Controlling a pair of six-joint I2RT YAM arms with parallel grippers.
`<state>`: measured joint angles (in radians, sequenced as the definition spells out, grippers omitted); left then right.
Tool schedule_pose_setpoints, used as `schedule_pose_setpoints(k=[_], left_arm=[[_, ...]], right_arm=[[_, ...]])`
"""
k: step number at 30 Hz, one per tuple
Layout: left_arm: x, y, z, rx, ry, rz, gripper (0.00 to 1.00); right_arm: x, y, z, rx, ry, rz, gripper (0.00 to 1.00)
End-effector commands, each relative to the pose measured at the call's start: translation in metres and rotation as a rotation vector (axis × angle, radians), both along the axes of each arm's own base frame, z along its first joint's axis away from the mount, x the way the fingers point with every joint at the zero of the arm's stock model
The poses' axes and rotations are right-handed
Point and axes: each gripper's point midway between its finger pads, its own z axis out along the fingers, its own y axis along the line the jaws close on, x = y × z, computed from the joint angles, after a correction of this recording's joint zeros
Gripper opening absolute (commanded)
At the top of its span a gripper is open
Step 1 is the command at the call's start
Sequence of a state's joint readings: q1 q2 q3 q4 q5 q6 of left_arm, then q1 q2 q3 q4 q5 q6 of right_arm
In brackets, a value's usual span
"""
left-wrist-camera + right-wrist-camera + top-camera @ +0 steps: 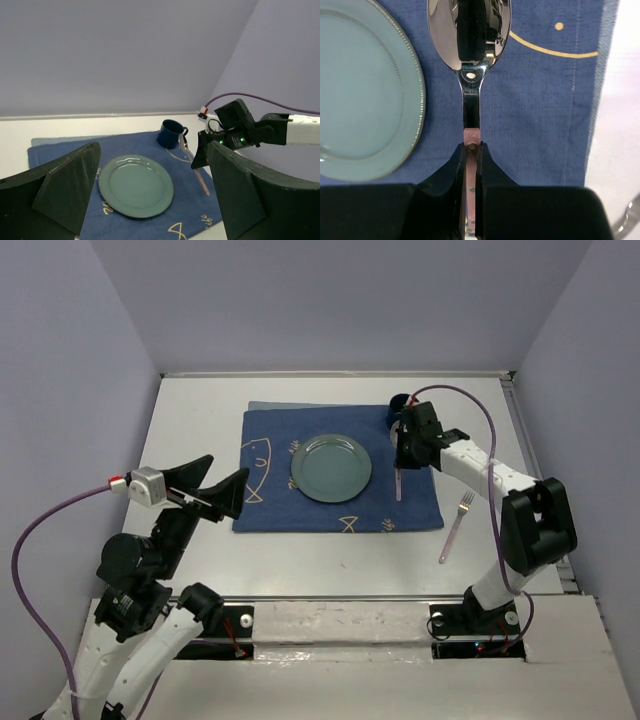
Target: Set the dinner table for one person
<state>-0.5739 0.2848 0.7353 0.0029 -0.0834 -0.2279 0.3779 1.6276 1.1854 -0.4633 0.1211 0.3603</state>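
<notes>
The spoon (469, 30) still hovers above the cloth, so next my right gripper eases down toward the plate, releasing it on the bare cloth (445, 117) beside the plate's rim.
The white dinner table (200, 410) carries a dark blue fish-patterned cloth (270, 502) with a teal plate (331, 467) in its middle. My right gripper (404, 454) is shut on a spoon (469, 30) with a pink handle (399, 486), low over the cloth just right of the plate. In the right wrist view the jaws (471, 150) pinch the handle below the shiny bowl. A dark blue mug (170, 134) stands at the cloth's far right corner. My left gripper (225, 490) is open and empty, raised over the cloth's left edge.
A fork (456, 525) with a pink handle lies on the bare table right of the cloth's near right corner. Walls close in the table at the back and on both sides. The right arm (280, 129) reaches over the cloth's right side.
</notes>
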Motion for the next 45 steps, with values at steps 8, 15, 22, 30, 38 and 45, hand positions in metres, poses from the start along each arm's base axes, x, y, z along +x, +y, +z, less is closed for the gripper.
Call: schedule_pose_setpoints(k=[8, 15, 22, 30, 38, 45], left_arm=[[0.019, -0.004, -0.005, 0.03, 0.023, 0.031, 0.99], [0.022, -0.005, -0.008, 0.038, 0.031, 0.03, 0.99], [0.022, -0.004, -0.007, 0.035, 0.029, 0.034, 0.99], [0.023, -0.004, -0.008, 0.035, 0.03, 0.035, 0.99], [0.024, -0.004, -0.008, 0.038, 0.03, 0.031, 0.99], [0.023, -0.004, -0.007, 0.035, 0.028, 0.028, 0.99]], right_arm=[[0.043, 0.025, -0.022, -0.005, -0.044, 0.082, 0.0], [0.053, 0.023, -0.029, -0.039, -0.041, 0.078, 0.0], [0.059, 0.02, -0.039, -0.075, -0.025, 0.07, 0.0], [0.06, 0.015, -0.059, -0.111, 0.019, 0.052, 0.0], [0.063, 0.009, -0.047, -0.131, -0.009, 0.023, 0.28], [0.065, 0.013, -0.024, -0.097, -0.048, 0.015, 0.48]])
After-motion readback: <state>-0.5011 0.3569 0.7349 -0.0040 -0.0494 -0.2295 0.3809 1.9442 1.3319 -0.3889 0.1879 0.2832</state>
